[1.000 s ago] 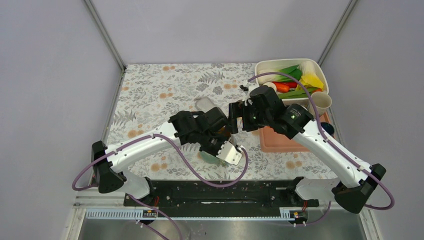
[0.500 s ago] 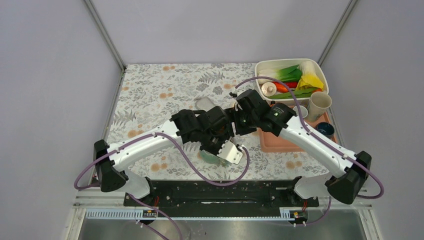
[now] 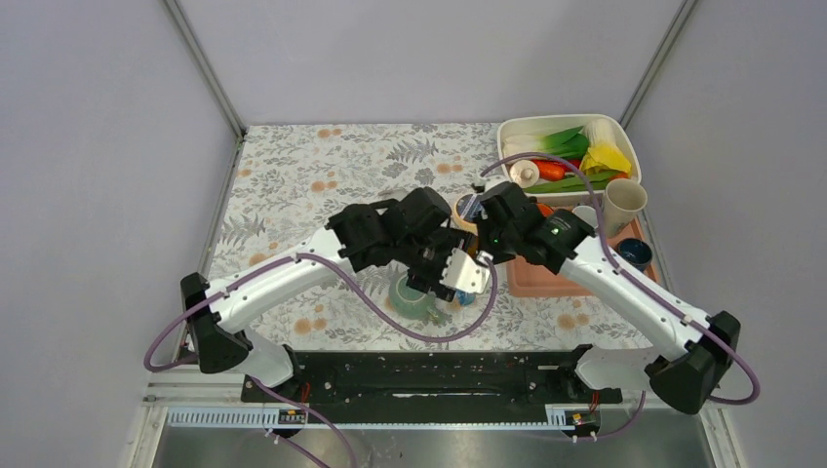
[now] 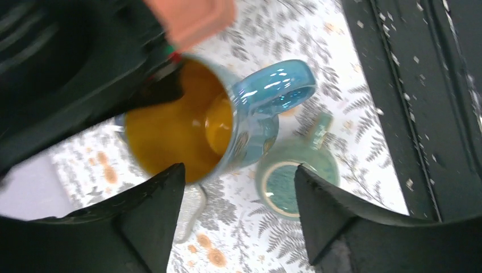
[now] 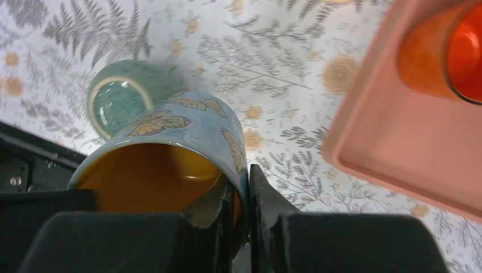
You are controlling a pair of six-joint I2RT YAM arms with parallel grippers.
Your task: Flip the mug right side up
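Note:
My right gripper carries the mug to the right in the top view, then down onto the pink tray's near part next, then releases it, since bare space shows there.
A blue mug point(image 5: 187, 122) with butterflies and an amber inside hangs tilted above the table. My right gripper point(image 5: 241, 176) is shut on its rim, one finger inside and one outside. In the left wrist view the same blue mug point(image 4: 250, 131) shows its handle, just past my left gripper point(image 4: 239, 176), which stands open with nothing between its fingers. In the top view the blue mug point(image 3: 468, 208) sits where both arms meet. A green mug point(image 3: 410, 297) rests bottom up on the floral table point(image 3: 293, 175) beneath them. That green mug point(image 4: 287, 185) point(image 5: 119, 96) also shows in both wrist views.
A pink tray point(image 3: 546, 278) lies right of the grippers with a dark bowl point(image 3: 634, 253) and a cream cup point(image 3: 624, 200) on it. A white bin point(image 3: 614, 132) of toy vegetables stands at the back right. A silvery object point(image 4: 190, 210) lies on the table.
My right gripper has closed on the blue mug's rim. My left gripper has opened and let go. Both arms have shifted a little to the right.

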